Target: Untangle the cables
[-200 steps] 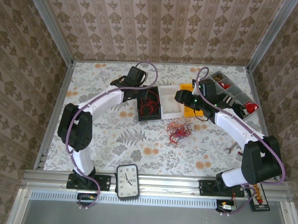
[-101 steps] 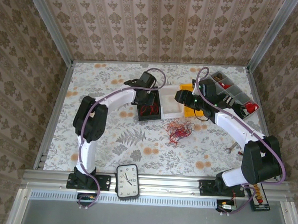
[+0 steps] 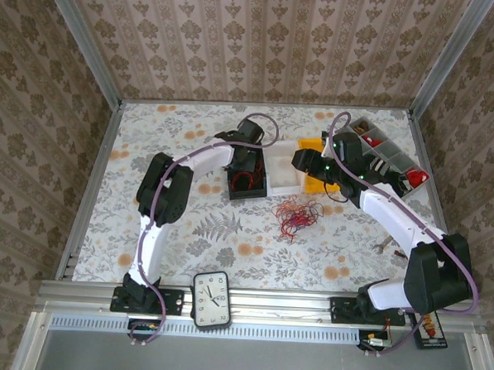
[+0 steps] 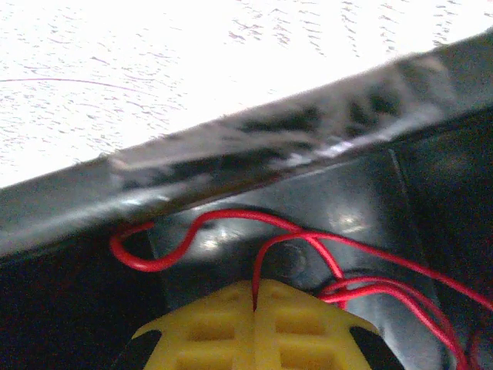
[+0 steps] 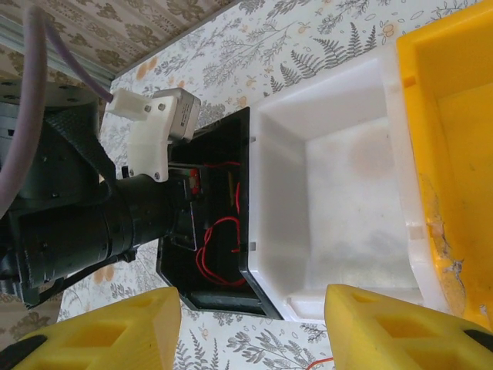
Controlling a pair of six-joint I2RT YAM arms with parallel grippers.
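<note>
I will move my left gripper outward next, toward the far side of the black bin [image 4: 285,142], and let go of the thin red cable, because its loops are already inside.
A loose tangle of red and orange cables [image 3: 298,214] lies on the patterned table, in front of the bins. More red cables [image 5: 214,240] lie in the black bin [image 3: 248,195]. My left gripper [image 3: 246,163] reaches down into that bin. In the left wrist view its yellow fingertips [image 4: 254,287] are shut on a thin red cable [image 4: 192,230] that loops away across the bin's floor. My right gripper [image 5: 254,312] hovers open over the white bin and the yellow bin [image 5: 331,177], where they meet, with nothing between its fingers [image 5: 115,331].
A yellow bin [image 5: 454,116] stands right of the white bin [image 3: 282,185]. A grey compartment tray [image 3: 389,155] sits at the back right. A small wrench [image 3: 385,246] lies on the table at the right. A clock [image 3: 211,297] rests on the front rail.
The left arm has reached down, carrying its gripper from above the black bin into it. The right arm has hardly moved.
</note>
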